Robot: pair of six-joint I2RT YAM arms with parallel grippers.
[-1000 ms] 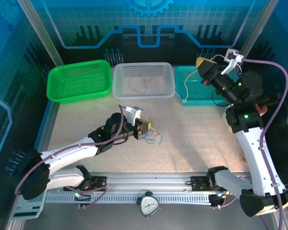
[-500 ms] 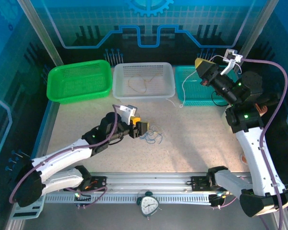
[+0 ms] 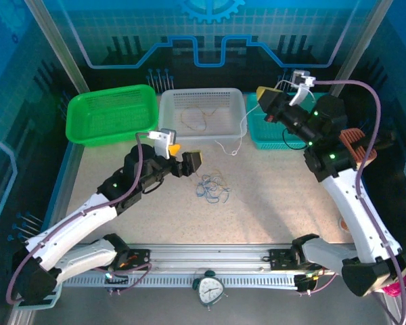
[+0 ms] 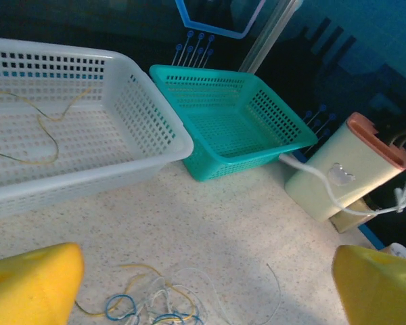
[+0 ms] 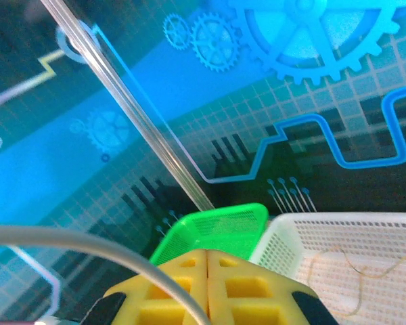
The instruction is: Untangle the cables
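Observation:
The empty teal basket (image 3: 269, 127) is farther outward and lower than my right gripper, so next I move the gripper out, turn it face down over the basket and lower it to release the white cable.
The cables (image 3: 212, 188) lie as a small tangle of blue, yellow-tan and whitish loops on the speckled table, and they show at the bottom of the left wrist view (image 4: 149, 308). My left gripper (image 3: 186, 154) hovers just left of and behind the tangle. It is open, with its yellow fingers (image 4: 27, 284) far apart and nothing between them. My right gripper (image 3: 262, 93) is raised over the gap between the white and teal baskets. It is shut (image 5: 208, 264) on a white cable (image 3: 241, 132) that hangs in the air, its end clear of the table.
Three baskets line the back: green (image 3: 111, 115), white (image 3: 238, 112) with a tan cord (image 3: 196, 120) inside, and teal (image 3: 274, 141). A loose whitish strand (image 4: 276, 294) lies right of the tangle. A small clock (image 3: 210, 290) stands on the front rail.
My left gripper opened, let go of the tangle and drew back up and to the left. My right gripper swung left, carrying the white cable towards the white basket.

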